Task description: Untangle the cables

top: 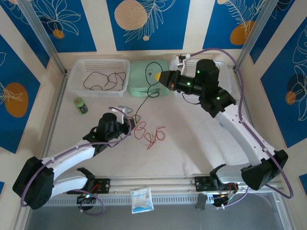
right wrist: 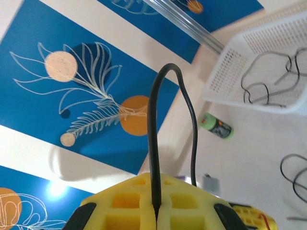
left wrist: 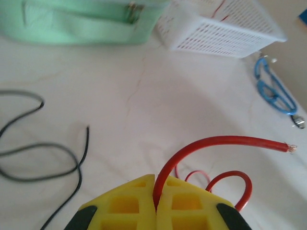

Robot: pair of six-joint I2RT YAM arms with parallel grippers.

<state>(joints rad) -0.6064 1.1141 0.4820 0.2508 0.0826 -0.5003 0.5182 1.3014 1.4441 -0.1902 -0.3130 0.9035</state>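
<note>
My right gripper moves past the green case, over the white basket by the bottle [right wrist: 268, 72] next, then goes down to release, since black cables already lie there.
A tangle of red cable [top: 151, 134] lies mid-table. My left gripper [top: 136, 125] sits at its left end. In the left wrist view that gripper [left wrist: 156, 192] is shut on the red cable [left wrist: 225, 140], which arcs up and right to a bare end. Loose black cable [left wrist: 48, 146] lies to its left. My right gripper [top: 158, 75] hovers over the green case, shut on a black cable [top: 152, 63] that loops up and trails down toward the red tangle. In the right wrist view the black cable [right wrist: 153, 105] rises from the shut gripper [right wrist: 156, 203].
A white basket [top: 76, 79] at back left holds more black cables [top: 103, 79]. A green case [top: 144, 86] stands beside it, and another white basket [left wrist: 220, 28] is at back right. A green bottle [top: 80, 105] stands left. A blue stethoscope [left wrist: 273, 91] lies right. A white packet [top: 142, 200] rests at the near edge.
</note>
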